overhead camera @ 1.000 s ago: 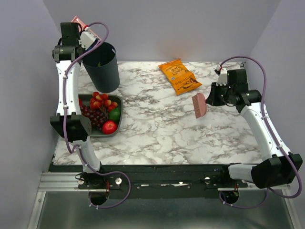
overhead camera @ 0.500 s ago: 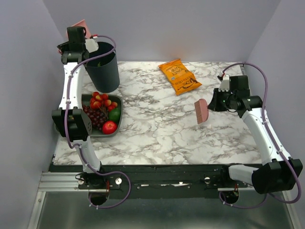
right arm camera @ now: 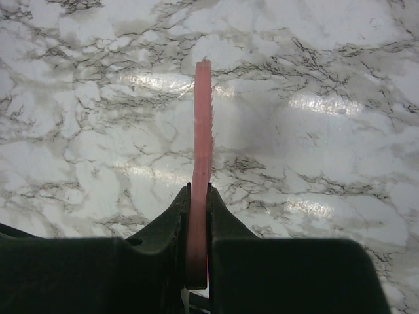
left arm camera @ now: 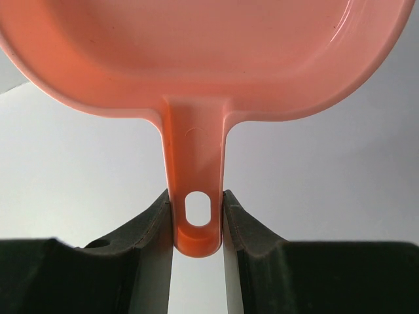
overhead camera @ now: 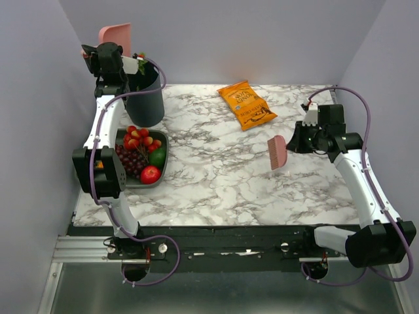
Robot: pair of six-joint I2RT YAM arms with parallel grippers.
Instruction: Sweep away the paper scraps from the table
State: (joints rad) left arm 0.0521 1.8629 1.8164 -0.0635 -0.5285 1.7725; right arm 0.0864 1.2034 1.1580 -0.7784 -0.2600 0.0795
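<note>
My left gripper moves back and down from the bin [overhead camera: 142,98] next, turns level and releases the dustpan on the bare marble [overhead camera: 199,176] beside the tray, since the dustpan is empty.
My left gripper [overhead camera: 109,57] is shut on the handle of the pink dustpan [overhead camera: 115,33], held upright and high above the dark bin [overhead camera: 142,98] at the back left. In the left wrist view the gripper [left arm camera: 196,212] clamps the handle, and the pan [left arm camera: 196,52] looks empty against the wall. A few red and green paper scraps [overhead camera: 140,60] show at the bin's rim. No scraps show on the marble table [overhead camera: 216,183]. My right gripper [overhead camera: 296,140] is shut on a pink brush [overhead camera: 277,152] over the table's right side. It shows edge-on in the right wrist view [right arm camera: 201,131], held by the gripper [right arm camera: 198,196].
An orange snack bag [overhead camera: 247,104] lies at the back centre. A dark grey tray [overhead camera: 163,167] of toy fruits sits at the left, in front of the bin. Grey walls close in the left, back and right sides.
My left arm has raised the dustpan and turned it upright behind the bin. My right arm has drawn the brush slightly right and toward the front.
</note>
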